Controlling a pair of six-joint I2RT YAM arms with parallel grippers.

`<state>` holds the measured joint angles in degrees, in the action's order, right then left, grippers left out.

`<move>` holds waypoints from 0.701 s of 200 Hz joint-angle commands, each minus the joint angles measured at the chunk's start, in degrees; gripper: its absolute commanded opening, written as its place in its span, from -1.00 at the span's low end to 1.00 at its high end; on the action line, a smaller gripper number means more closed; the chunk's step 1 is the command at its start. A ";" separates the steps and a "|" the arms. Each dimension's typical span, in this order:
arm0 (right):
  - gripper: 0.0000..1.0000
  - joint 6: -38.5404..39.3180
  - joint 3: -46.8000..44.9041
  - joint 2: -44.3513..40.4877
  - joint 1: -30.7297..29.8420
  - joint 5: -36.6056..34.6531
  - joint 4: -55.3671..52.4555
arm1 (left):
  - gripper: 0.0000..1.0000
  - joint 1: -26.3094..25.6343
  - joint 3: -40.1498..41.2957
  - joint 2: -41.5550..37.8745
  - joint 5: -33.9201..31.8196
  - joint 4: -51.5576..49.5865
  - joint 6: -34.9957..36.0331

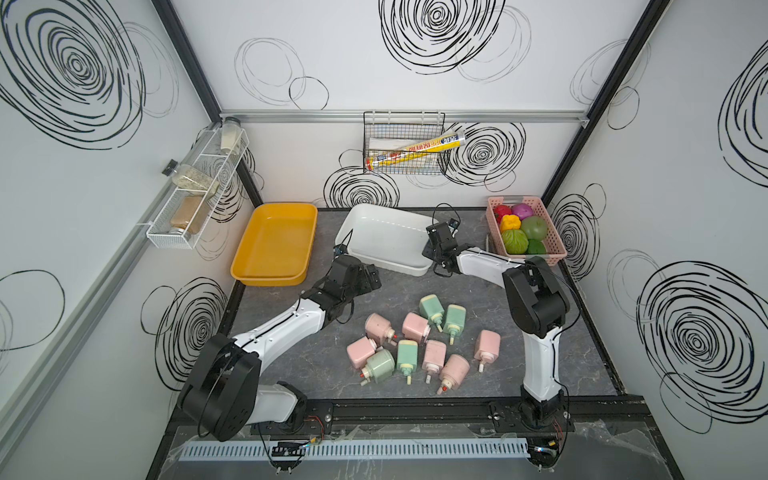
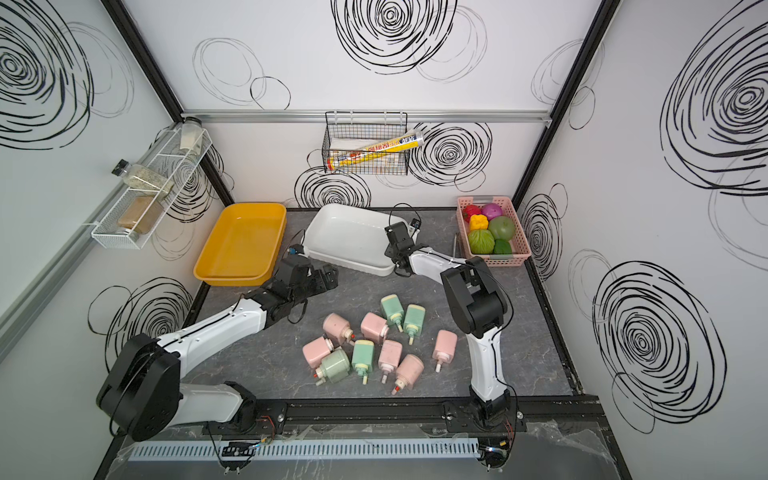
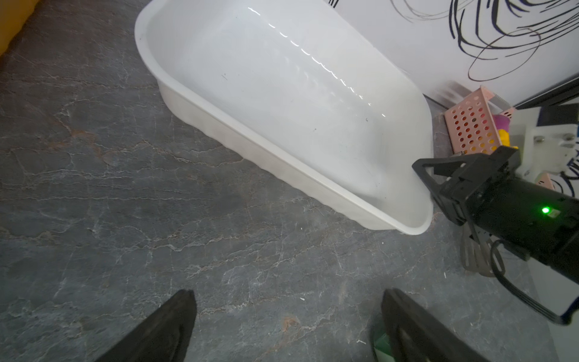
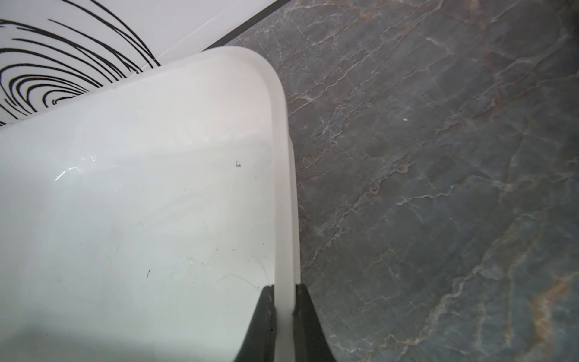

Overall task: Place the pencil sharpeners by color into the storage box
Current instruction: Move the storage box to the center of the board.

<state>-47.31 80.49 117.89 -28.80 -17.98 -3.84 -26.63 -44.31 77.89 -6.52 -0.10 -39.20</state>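
Next, my right gripper pulls the white box's rim (image 4: 282,188) toward the pink basket and releases it there, since a gap still lies between the box and the basket.
Several pink and mint green pencil sharpeners (image 1: 416,326) (image 2: 374,326) lie in a loose cluster on the grey marble table, near the front. A white storage box (image 1: 386,266) (image 2: 349,237) stands empty at the back, and a yellow one (image 1: 272,245) (image 2: 241,245) stands empty to its left. My right gripper (image 1: 430,252) (image 4: 284,291) is shut on the white box's right-hand rim (image 4: 282,188), one finger inside and one outside. My left gripper (image 1: 372,277) (image 3: 289,293) hangs open over bare table just in front of the white box (image 3: 282,94), holding nothing.
A pink basket (image 1: 557,245) of toy fruits and vegetables stands at the back right, close to the right arm. A wire basket (image 1: 405,143) hangs on the back wall. A rack of jars (image 1: 195,195) is on the left wall.
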 commanded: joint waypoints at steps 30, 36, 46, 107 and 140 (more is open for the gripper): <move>-1.00 12.08 -0.44 -3.33 5.96 7.66 -0.88 | 0.98 0.96 -4.23 3.54 -0.92 2.23 2.99; -1.00 14.71 -0.16 -3.48 6.79 9.50 -1.27 | 0.98 1.01 -4.65 4.03 -0.57 2.49 3.11; -1.00 19.60 -0.07 -3.94 8.59 13.63 -1.44 | 0.98 1.05 -5.28 4.69 -0.04 3.01 3.32; -1.00 38.14 2.00 -3.99 18.34 23.19 -8.31 | 0.98 4.21 -8.82 10.62 -1.12 7.45 4.73; -1.00 42.50 2.44 -3.20 20.87 20.23 -10.91 | 0.98 5.76 -13.49 15.98 0.26 7.48 5.95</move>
<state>-11.92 81.52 116.14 -8.80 3.70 -9.37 -21.91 -53.98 90.65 -6.94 4.43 -35.24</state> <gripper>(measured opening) 0.098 0.992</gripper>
